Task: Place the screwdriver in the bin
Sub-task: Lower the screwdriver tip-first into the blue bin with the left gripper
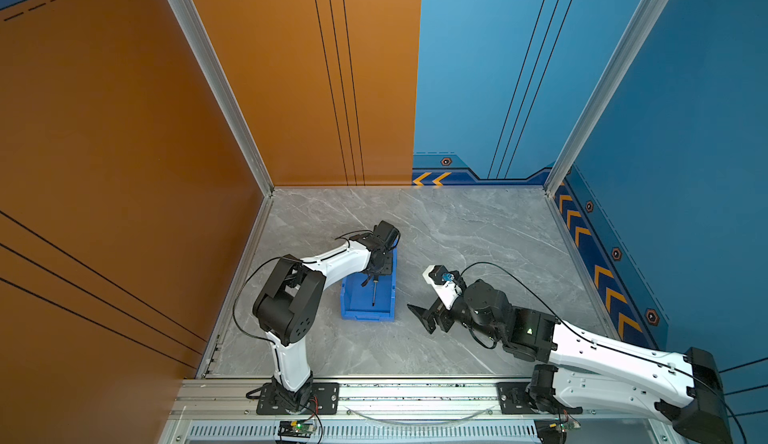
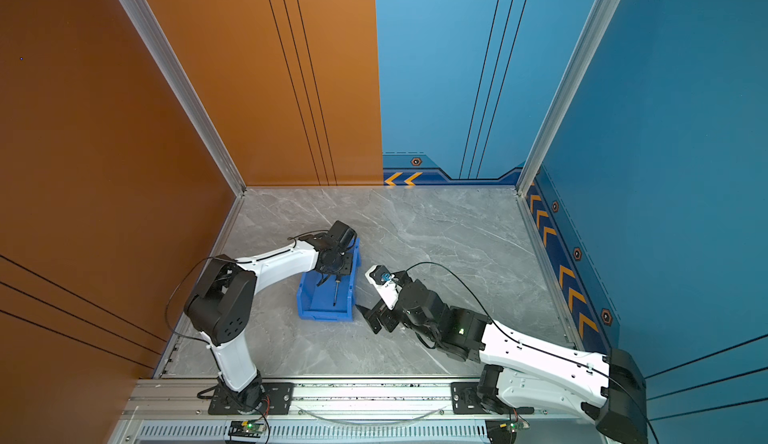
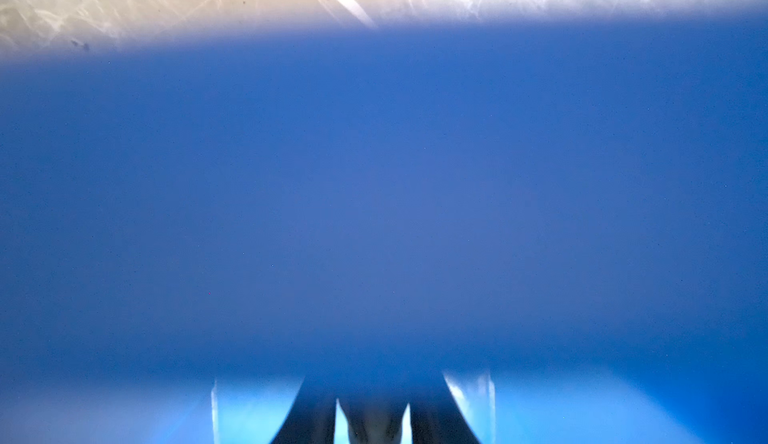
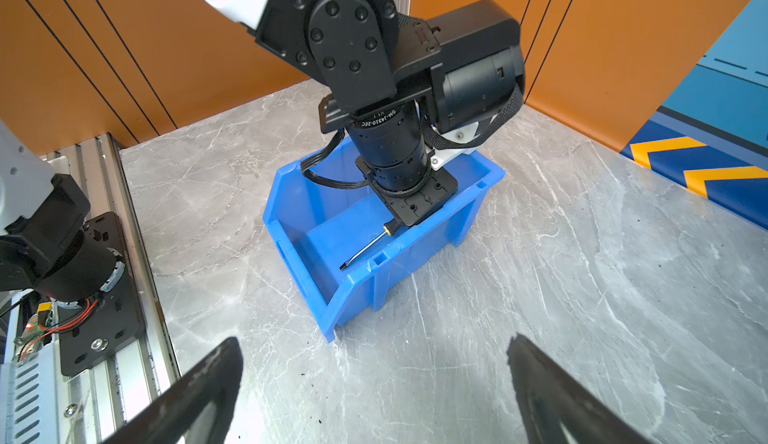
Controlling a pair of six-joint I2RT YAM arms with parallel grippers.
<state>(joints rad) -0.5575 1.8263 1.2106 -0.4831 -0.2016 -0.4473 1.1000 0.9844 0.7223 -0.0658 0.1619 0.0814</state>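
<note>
The screwdriver's shaft already slants inside the bin's sides. Next I will move my left gripper back from the bin's far side and down toward its bottom to release the black handle.
The blue bin (image 1: 365, 317) (image 2: 324, 316) stands on the grey marbled table left of centre. My left gripper (image 1: 373, 274) reaches down into it from above and is shut on the black handle of the screwdriver (image 1: 375, 293) (image 2: 336, 292). The thin shaft (image 4: 365, 248) slants down inside the bin toward its front wall. The handle is mostly hidden under the gripper. In the left wrist view the bin (image 3: 374, 192) is a blue blur, and the left gripper (image 3: 372, 415) holds a dark thing between its fingers. My right gripper (image 1: 419, 319) (image 4: 374, 358) is open and empty, just right of the bin.
The orange wall (image 1: 124, 171) rises to the left and the blue wall (image 1: 685, 171) to the right. An aluminium rail (image 1: 415, 392) with both arm bases runs along the table's front edge. Bare marbled table (image 1: 478, 234) lies behind and right of the bin.
</note>
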